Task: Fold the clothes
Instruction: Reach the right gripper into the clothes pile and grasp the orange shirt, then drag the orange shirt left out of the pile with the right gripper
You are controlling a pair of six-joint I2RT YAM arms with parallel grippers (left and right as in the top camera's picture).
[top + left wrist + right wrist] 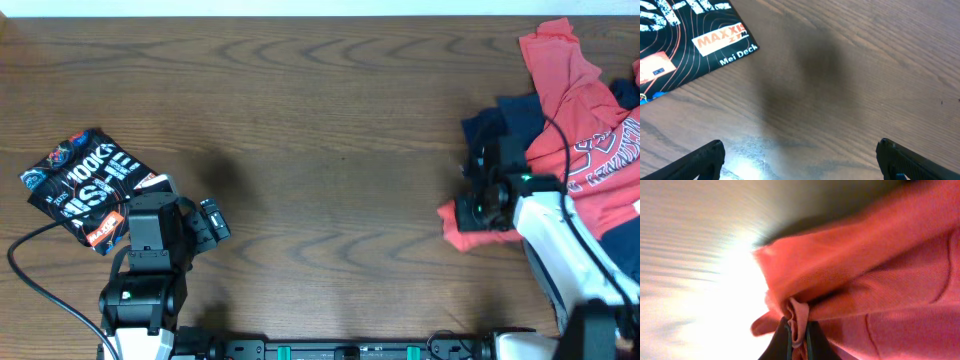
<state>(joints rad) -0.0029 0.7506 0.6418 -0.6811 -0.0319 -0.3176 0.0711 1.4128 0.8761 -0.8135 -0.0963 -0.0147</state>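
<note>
My right gripper pulls its fold left in the overhead view next and frees it over the bare middle tabletop, because the shirt overlaps navy cloth.
A coral-red T-shirt with navy-and-white lettering lies crumpled at the right edge of the table, over a dark navy garment. My right gripper is at the shirt's near-left edge. In the right wrist view it is shut on a pinched fold of the red shirt. A folded black printed tee lies at the left. My left gripper hovers just to the right of it, wide open and empty. A corner of the black tee shows in the upper left of the left wrist view.
Bare wooden table stretches between the two arms. The red shirt runs off the right edge of the overhead view. A black cable loops beside the left arm's base.
</note>
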